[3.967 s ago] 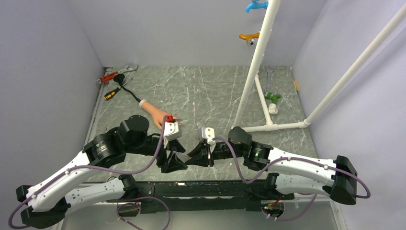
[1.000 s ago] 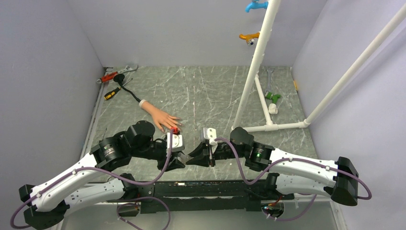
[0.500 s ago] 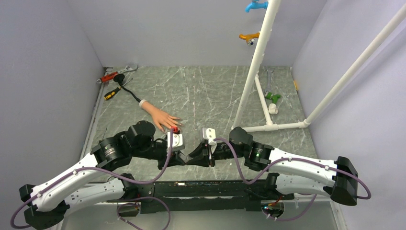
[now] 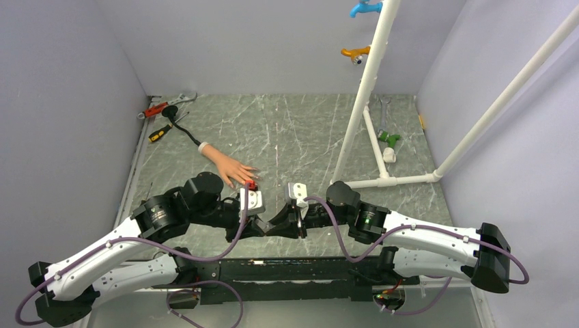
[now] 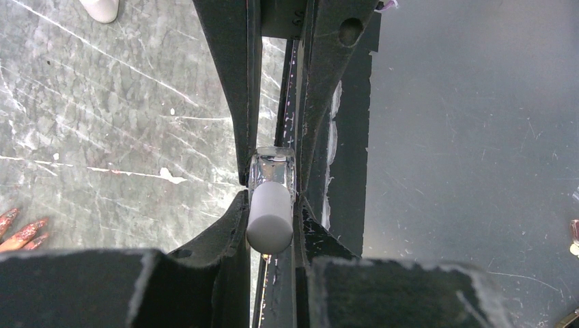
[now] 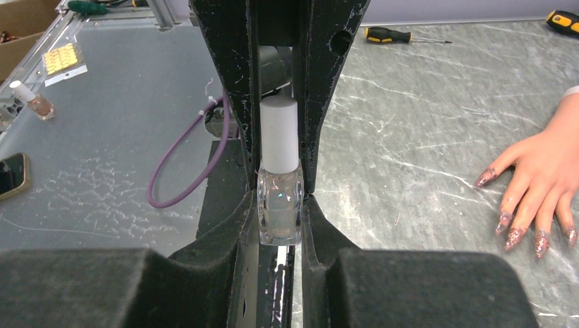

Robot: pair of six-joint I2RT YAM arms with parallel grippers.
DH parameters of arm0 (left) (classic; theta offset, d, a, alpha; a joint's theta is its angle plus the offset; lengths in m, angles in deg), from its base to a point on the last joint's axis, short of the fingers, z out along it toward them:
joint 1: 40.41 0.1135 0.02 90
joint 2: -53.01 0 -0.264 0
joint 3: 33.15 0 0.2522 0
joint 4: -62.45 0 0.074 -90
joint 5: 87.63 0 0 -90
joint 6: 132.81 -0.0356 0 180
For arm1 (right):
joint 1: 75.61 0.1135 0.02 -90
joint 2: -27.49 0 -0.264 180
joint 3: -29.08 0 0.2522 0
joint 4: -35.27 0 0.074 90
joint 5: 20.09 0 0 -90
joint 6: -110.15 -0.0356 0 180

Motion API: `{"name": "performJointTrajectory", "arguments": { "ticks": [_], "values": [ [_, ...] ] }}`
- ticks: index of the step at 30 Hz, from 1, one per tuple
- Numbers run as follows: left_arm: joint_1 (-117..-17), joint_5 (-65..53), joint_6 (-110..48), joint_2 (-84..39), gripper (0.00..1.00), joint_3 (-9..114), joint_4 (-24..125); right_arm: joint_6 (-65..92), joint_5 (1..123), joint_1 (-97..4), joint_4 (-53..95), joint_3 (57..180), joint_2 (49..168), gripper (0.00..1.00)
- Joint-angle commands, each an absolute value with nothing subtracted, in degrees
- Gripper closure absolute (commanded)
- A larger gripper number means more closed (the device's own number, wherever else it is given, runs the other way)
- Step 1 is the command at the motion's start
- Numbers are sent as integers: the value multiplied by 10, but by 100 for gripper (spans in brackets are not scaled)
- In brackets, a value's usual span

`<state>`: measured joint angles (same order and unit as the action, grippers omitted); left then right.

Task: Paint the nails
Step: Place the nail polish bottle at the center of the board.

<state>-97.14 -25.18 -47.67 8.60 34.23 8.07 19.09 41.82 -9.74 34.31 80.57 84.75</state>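
My left gripper moves outward and down next to release the bottle on the tabletop (image 5: 142,148) beside the pale crack, since that spot lies outward and below it.
A small clear bottle (image 6: 280,205) with a white cap (image 6: 279,133) hangs between both grippers above the table's near edge. My right gripper (image 6: 280,199) is around the glass body. My left gripper (image 5: 271,208) faces it and is shut on the white cap (image 5: 270,219). In the top view the left gripper (image 4: 258,227) and right gripper (image 4: 277,225) meet tip to tip. The mannequin hand (image 4: 229,167) lies flat just beyond them, fingers toward the arms. Its glittery reddish nails (image 6: 509,229) show at the right of the right wrist view, and some nails (image 5: 20,232) at the left edge of the left wrist view.
A white pipe frame (image 4: 362,102) with blue and orange taps stands at the right back. A wrench (image 4: 167,106) and a screwdriver (image 4: 160,133) lie at the far left corner. Beyond the table's near edge are a phone (image 6: 12,174) and another small bottle (image 6: 31,102).
The left arm has come down a little in front of the right gripper. Over the last second its jaws have shut on the bottle's cap. The right gripper has begun to open.
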Motion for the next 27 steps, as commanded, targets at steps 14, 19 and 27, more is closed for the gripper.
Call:
{"name": "performJointTrajectory", "arguments": {
  "ticks": [14,19,27],
  "values": [
    [-974,-211,-459,77,100,357,90,196,438,-95,365,830,833,61],
    [-974,-207,-458,77,100,359,90,196,442,-96,363,827,827,52],
    [-974,-196,-454,76,100,357,92,196,478,-96,352,824,815,35]
  ]
}}
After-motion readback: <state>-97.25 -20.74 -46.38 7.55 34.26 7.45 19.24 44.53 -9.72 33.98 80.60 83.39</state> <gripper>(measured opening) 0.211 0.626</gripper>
